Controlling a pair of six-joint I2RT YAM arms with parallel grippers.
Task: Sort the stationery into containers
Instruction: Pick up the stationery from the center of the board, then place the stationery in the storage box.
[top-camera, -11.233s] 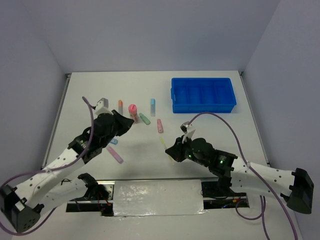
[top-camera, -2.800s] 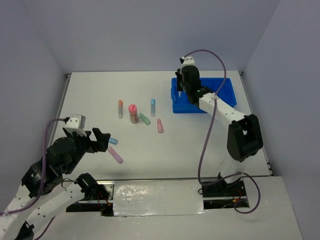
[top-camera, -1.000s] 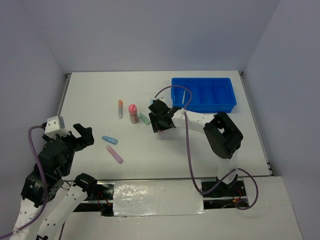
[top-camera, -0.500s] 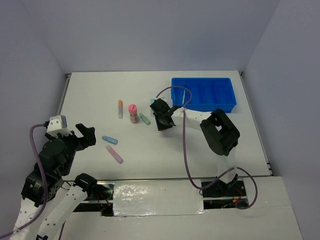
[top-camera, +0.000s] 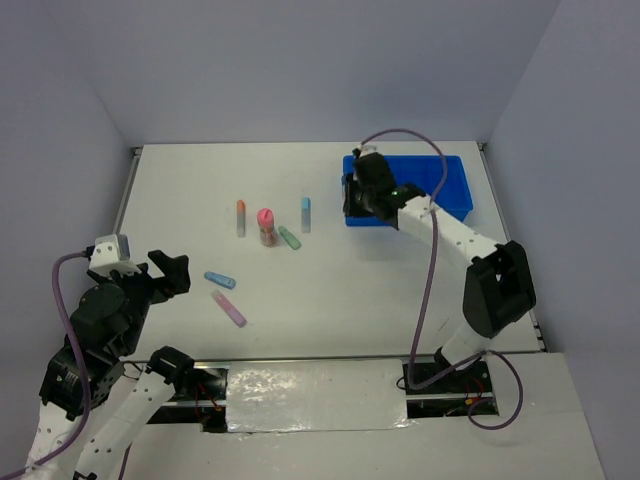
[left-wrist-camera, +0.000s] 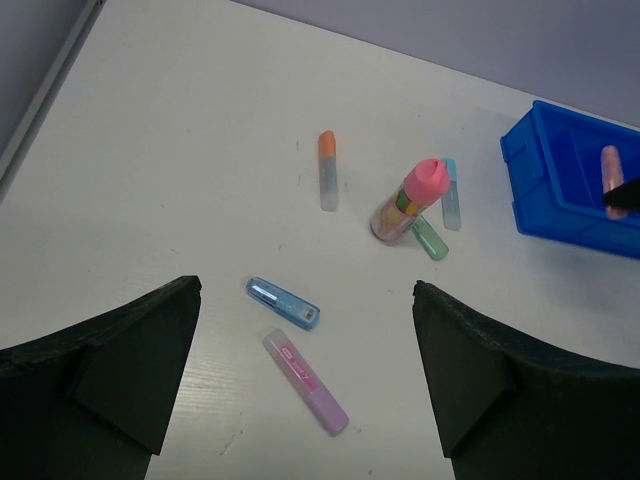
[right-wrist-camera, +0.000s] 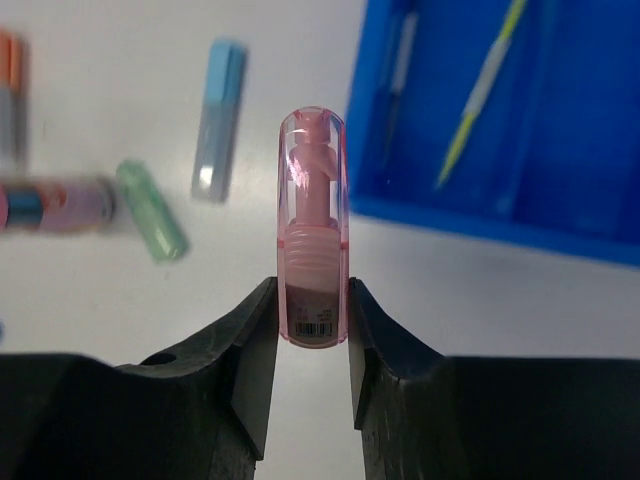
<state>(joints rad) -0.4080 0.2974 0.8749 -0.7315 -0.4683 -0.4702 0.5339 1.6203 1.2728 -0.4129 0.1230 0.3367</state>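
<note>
My right gripper should next move outward and sideways over the tray's middle section (top-camera: 405, 172) (right-wrist-camera: 590, 115) to let go of the highlighter, because that section is to its right in the top view.
My right gripper (right-wrist-camera: 312, 320) is shut on a pink highlighter (right-wrist-camera: 313, 230), held level in the air just short of the blue tray's (right-wrist-camera: 480, 220) left end. In the top view this gripper (top-camera: 352, 200) hangs at the tray's (top-camera: 455, 200) left wall. A yellow stick (right-wrist-camera: 487, 92) and a slim pen (right-wrist-camera: 402, 65) lie inside the tray. My left gripper (left-wrist-camera: 305, 370) stands open above a purple highlighter (left-wrist-camera: 305, 380) and a blue highlighter (left-wrist-camera: 283, 302), holding nothing.
On the table's middle lie an orange-capped highlighter (top-camera: 241, 217), a pink-capped tube (top-camera: 266, 226), a green highlighter (top-camera: 289, 238) and a light blue highlighter (top-camera: 306, 214). Grey walls close the table at the back and both sides.
The right gripper closed on the pink highlighter at mid-table, lifted it and carried it back and right to the tray's left end. The left arm has drawn back to the left, risen a little and opened its gripper.
</note>
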